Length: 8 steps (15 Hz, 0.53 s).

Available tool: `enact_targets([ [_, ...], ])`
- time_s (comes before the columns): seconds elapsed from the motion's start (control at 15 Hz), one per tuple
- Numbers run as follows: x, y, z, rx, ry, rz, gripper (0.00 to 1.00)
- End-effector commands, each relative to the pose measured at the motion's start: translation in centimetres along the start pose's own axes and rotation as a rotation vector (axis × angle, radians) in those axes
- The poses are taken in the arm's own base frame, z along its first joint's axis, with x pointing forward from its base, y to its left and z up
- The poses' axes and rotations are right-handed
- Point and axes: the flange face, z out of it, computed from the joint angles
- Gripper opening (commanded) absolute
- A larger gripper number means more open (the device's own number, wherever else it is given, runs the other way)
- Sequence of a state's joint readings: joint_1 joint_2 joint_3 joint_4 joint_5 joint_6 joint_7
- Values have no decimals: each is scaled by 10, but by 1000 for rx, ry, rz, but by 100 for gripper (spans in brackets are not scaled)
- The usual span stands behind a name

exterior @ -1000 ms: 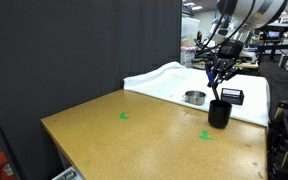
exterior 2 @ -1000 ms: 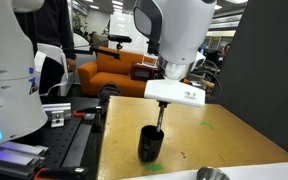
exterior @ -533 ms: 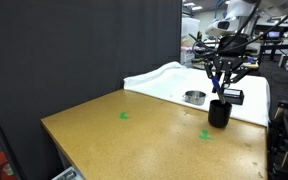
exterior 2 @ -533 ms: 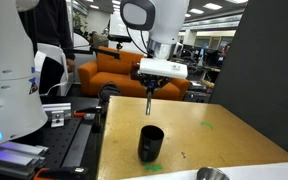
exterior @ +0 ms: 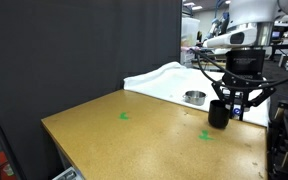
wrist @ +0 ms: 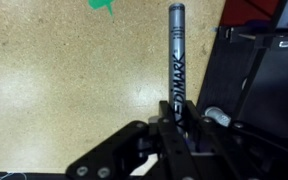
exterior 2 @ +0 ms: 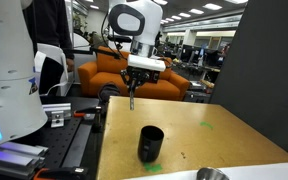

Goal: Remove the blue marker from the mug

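The robot's gripper will next move away from the table's edge and go down onto the bare wood by the green mark (exterior: 216, 145) (wrist: 129, 38).
The black mug (exterior: 219, 113) stands upright on the wooden table, and it also shows in an exterior view (exterior 2: 151, 143). My gripper (exterior 2: 133, 88) is shut on the blue marker (exterior 2: 133, 99), which hangs straight down from the jaws above the table. It is clear of the mug and off to one side of it, near the table's edge. In an exterior view the gripper (exterior: 233, 100) hangs just beside the mug. In the wrist view the marker (wrist: 175, 55) sticks out from the shut jaws (wrist: 174, 125) over bare table. The mug is out of the wrist view.
A shiny metal bowl (exterior: 194, 97) sits behind the mug, also low in an exterior view (exterior 2: 212, 174). Green marks (exterior: 124, 116) (exterior: 205, 135) are on the tabletop. White cloth (exterior: 169, 75) lies at the back. The table edge (wrist: 220, 60) is close beside the marker.
The gripper has lifted the marker up out of the mug and carried it sideways away from the mug toward the table's edge. The mug has stayed in place.
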<state>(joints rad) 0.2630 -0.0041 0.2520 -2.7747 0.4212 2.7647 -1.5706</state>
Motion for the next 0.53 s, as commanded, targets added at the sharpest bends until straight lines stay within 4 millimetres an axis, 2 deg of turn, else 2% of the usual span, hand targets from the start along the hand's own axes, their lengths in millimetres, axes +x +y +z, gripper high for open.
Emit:
enact_targets([
  [0.0, -1, 7, 25, -57, -76, -12, 4],
  [0.2, -12, 22, 36, -89, -102, 17, 4],
  [0.47, -14, 36, 46, -87, -111, 40, 4],
])
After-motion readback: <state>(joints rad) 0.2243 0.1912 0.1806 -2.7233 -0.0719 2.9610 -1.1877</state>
